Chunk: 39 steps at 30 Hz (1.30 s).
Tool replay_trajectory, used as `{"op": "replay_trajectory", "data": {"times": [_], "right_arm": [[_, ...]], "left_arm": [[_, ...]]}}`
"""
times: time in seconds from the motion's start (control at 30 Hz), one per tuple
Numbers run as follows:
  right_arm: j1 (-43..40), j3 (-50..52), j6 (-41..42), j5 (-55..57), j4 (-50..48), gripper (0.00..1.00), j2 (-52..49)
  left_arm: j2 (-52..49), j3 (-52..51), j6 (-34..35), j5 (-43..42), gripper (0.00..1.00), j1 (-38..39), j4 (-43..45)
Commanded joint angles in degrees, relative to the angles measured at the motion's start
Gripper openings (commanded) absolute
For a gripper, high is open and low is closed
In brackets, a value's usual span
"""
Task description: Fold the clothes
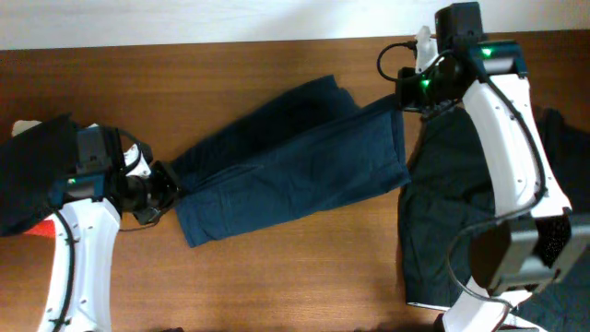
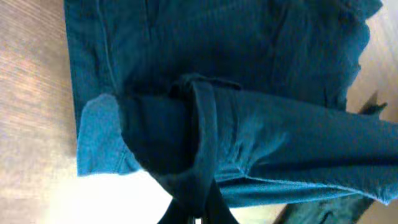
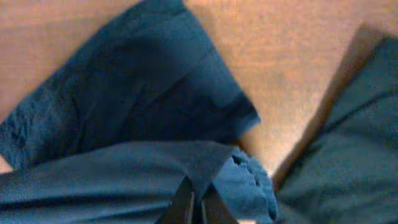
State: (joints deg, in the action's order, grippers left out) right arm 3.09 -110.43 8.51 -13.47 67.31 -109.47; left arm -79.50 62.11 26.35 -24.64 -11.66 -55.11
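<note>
The corner held by my right gripper needs to come down next, stretched past the layer beneath, toward my left gripper and onto that layer's edge (image 1: 356,107) (image 3: 241,127). Then my right gripper needs to open.
A pair of navy blue shorts (image 1: 295,157) lies stretched slantwise across the middle of the wooden table. My left gripper (image 1: 169,187) is shut on the shorts' left end; in the left wrist view the fabric (image 2: 249,137) bunches and runs down between the fingertips (image 2: 199,214). My right gripper (image 1: 403,100) is shut on the shorts' upper right corner. The right wrist view shows a fold of the cloth (image 3: 124,168) pinched at the closed fingers (image 3: 198,208). A second, darker pair of shorts (image 1: 442,231) lies flat under the right arm, also seen as dark cloth (image 3: 354,155).
A dark cloth (image 1: 32,175) lies at the left edge beside the left arm, with a small orange-red object (image 1: 41,228) below it. More dark fabric (image 1: 564,138) sits at the far right edge. Bare wood (image 1: 277,277) runs along the table's front.
</note>
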Motion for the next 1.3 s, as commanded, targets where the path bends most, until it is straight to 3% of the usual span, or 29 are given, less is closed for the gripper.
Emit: {"op": "replay_trajectory", "data": {"times": [0.0, 0.3, 0.67, 0.87, 0.97, 1.07, 1.17, 1.2, 1.27], "right_arm": [[-1.2, -0.35, -0.79, 8.79, -3.26, 0.05, -3.15], [1.46, -0.35, -0.74, 8.98, -13.94, 0.05, -7.96], [1.44, -0.35, -0.79, 9.01, -19.54, 0.1, -11.17], [1.44, -0.35, -0.81, 6.95, -16.48, 0.12, -11.45], [1.46, -0.35, -0.81, 1.38, -13.73, 0.24, -11.47], [2.49, -0.33, -3.91, -5.88, -12.59, 0.29, -12.22], [5.05, 0.17, -6.84, -5.55, -11.93, 0.29, -13.99], [5.79, 0.55, -6.45, -2.19, -11.96, 0.23, -15.15], [6.25, 0.57, -0.24, 5.29, -11.39, 0.19, -17.31]], "left_arm": [[0.13, -5.01, 2.36, 9.66, 0.0, -2.12, 6.75], [-1.57, -9.81, 5.6, 14.51, 0.01, -2.12, 19.8], [-13.44, -9.81, 14.6, 14.78, 0.02, -2.12, 24.92], [-13.92, -9.79, 14.58, 12.81, 0.1, -2.12, 31.1], [-13.92, -9.79, 14.58, 12.85, 0.1, -2.12, 31.32], [-13.92, -9.79, 14.58, 12.85, 0.1, -2.12, 31.3], [-13.92, -9.79, 14.56, 12.85, 0.1, -2.12, 31.04], [-13.92, -9.79, 14.56, 12.85, 0.1, -2.12, 31.04], [-13.92, -9.79, 14.56, 12.87, 0.11, -2.12, 31.04]]}}
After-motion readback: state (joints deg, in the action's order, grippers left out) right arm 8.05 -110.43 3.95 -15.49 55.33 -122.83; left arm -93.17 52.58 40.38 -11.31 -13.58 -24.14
